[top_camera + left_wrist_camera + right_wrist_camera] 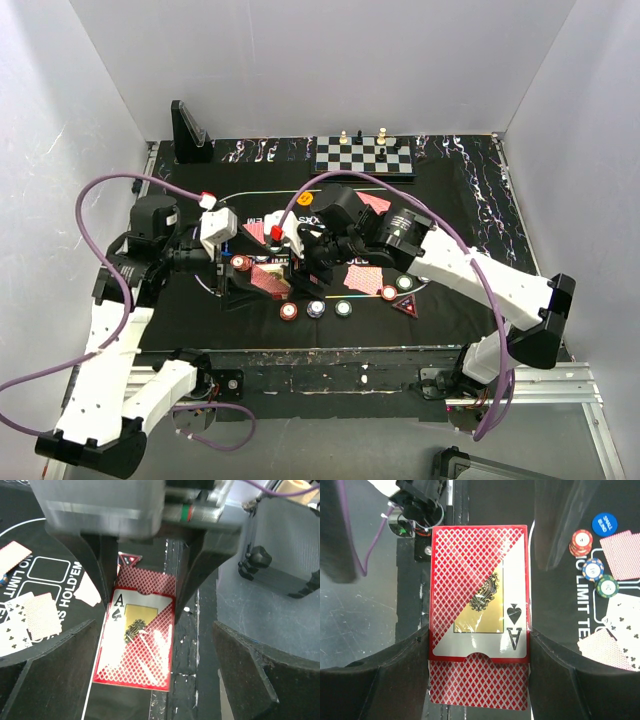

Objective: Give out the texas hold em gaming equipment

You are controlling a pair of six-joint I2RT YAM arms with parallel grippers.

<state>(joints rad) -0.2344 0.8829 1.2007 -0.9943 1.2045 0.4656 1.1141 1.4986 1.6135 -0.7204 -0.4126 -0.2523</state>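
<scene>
I should lower my right gripper to the left in the top view next and release the box there, because the mat beside the row's red end chip is bare.
A red diamond-patterned card box (479,605) printed with an ace of spades has red-backed cards poking out of its open end. My right gripper (479,632) is shut on the box's two long edges. In the left wrist view the same box (137,640) hangs between my left fingers (45,670), which stand wide apart and clear of it; the left gripper (154,625) is open. From above, the box (268,283) sits between both grippers. Poker chips (317,308) lie in a row on the mat, with the dark red triangular marker (407,305) at its right end.
Loose red-backed cards (362,277) and a face-up clubs card (625,620) lie on the black mat (450,200). The chessboard (365,155) with its pieces is at the back. A black stand (188,130) occupies the back left corner. Purple cables loop over both arms.
</scene>
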